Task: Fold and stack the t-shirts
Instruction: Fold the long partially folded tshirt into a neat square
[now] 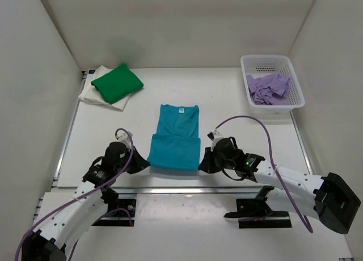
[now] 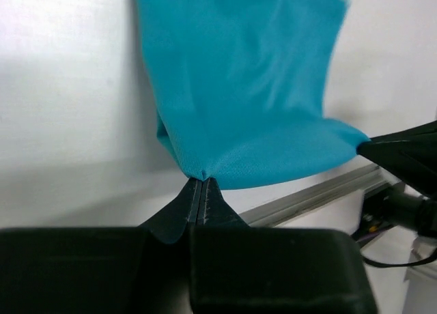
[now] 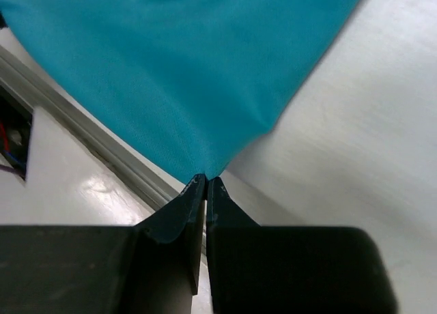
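Note:
Next, the left gripper carries its held corner outward to the t-shirt's label end (image 1: 167,109) and releases. The sides are folded in and that end lies outward of it.
The teal t-shirt (image 1: 176,139) lies in the middle of the table, its sides folded in, its white neck label at the far end. My left gripper (image 1: 142,165) is shut on its near left corner (image 2: 198,170). My right gripper (image 1: 202,164) is shut on its near right corner (image 3: 208,170). Both corners are lifted off the table. The folded green t-shirt (image 1: 117,83) rests on the folded cream-white t-shirt (image 1: 93,93) at the far left. The lilac t-shirt (image 1: 267,88) lies crumpled in the basket.
The white mesh basket (image 1: 296,86) stands at the far right. A metal rail (image 1: 187,190) runs along the table's near edge, just in front of both grippers. White walls close in the left, back and right sides.

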